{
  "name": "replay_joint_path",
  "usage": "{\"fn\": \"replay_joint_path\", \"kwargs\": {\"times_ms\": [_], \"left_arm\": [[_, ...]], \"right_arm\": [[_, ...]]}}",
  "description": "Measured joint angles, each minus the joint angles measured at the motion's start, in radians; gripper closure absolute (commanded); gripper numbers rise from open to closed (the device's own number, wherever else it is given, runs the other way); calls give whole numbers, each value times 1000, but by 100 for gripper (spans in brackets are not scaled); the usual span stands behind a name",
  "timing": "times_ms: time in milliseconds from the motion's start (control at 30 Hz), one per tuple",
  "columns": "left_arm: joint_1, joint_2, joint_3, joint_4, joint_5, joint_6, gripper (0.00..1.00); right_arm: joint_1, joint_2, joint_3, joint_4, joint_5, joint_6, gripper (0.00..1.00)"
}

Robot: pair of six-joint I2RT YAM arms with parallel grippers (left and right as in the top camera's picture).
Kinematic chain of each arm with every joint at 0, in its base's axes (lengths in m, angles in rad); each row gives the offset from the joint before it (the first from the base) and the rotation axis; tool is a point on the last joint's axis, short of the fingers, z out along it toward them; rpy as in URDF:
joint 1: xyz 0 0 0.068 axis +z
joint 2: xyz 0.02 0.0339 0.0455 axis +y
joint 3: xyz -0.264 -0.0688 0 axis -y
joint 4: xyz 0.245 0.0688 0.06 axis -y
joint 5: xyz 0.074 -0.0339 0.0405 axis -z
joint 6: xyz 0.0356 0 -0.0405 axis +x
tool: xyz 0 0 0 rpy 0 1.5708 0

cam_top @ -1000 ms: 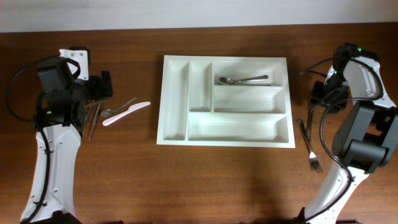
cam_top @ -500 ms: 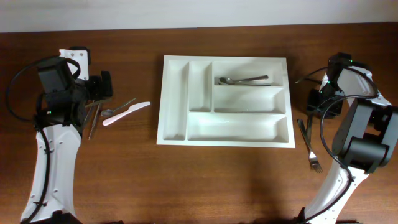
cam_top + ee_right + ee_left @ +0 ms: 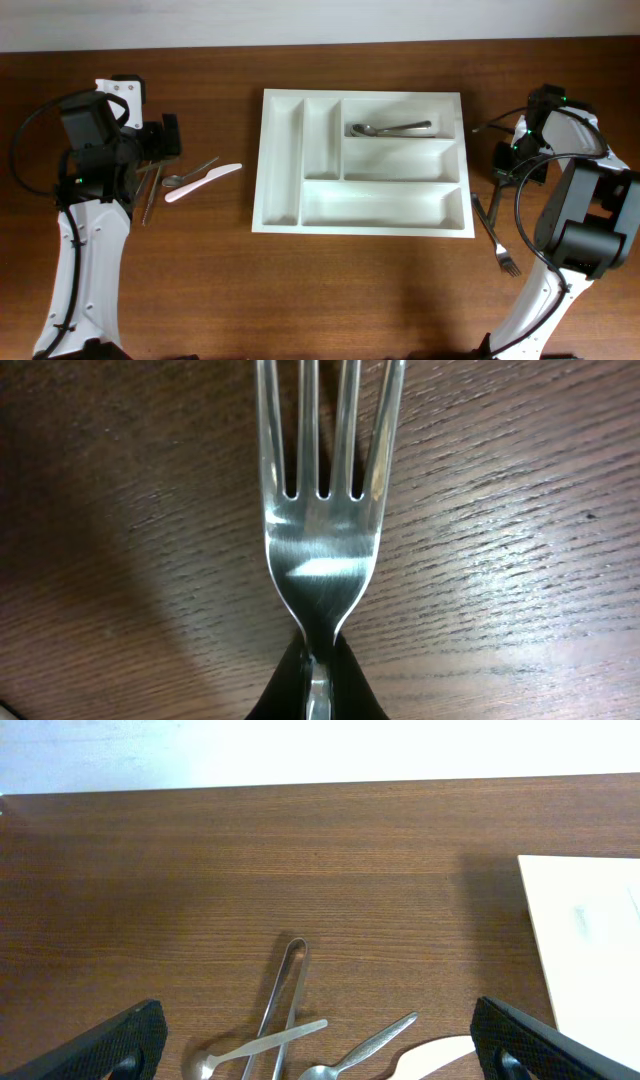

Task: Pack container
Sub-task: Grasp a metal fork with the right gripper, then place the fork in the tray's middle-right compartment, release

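The middle compartment beside the spoon's is empty, so the robot's right gripper needs to lift off the table next, swing and turn over the tray, then lower into the middle compartment [image 3: 401, 160].
The container [image 3: 258, 180] is a large white cutlery tray in the middle of the table, with one metal spoon [image 3: 390, 128] in its top long compartment. My right gripper [image 3: 503, 172] is down at the table to the tray's right, shut on the neck of a metal fork [image 3: 497, 238]. In the right wrist view the fork [image 3: 320, 550] sticks out of the closed jaws [image 3: 316, 680] just over the wood. My left gripper [image 3: 165, 140] is open and empty above loose utensils left of the tray.
Between the open left fingers [image 3: 320, 1050] lie metal tongs [image 3: 285, 1000], two metal spoons [image 3: 262, 1045] [image 3: 365, 1045] and a white plastic knife [image 3: 440, 1055]. The knife [image 3: 205, 182] points toward the tray. The tray's corner shows in the left wrist view [image 3: 590, 920].
My right gripper has moved down the table's right side to the fork's neck, and the fork has shifted slightly. The left arm has not moved.
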Motion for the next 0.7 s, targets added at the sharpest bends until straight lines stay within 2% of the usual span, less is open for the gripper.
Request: {"fn": "replay_joint_path", "kwargs": {"times_ms": [167, 433, 533, 700], "left_arm": [[0, 0, 0, 0, 0, 0, 1], [0, 0, 0, 0, 0, 0, 1], [0, 0, 0, 0, 0, 0, 1], [0, 0, 0, 0, 0, 0, 1]], "right_arm": [[0, 0, 35, -77, 45, 0, 96], [1, -98, 301, -96, 130, -12, 96], [8, -174, 405, -89, 74, -85, 96], [74, -249, 475, -117, -157, -306, 96]]}}
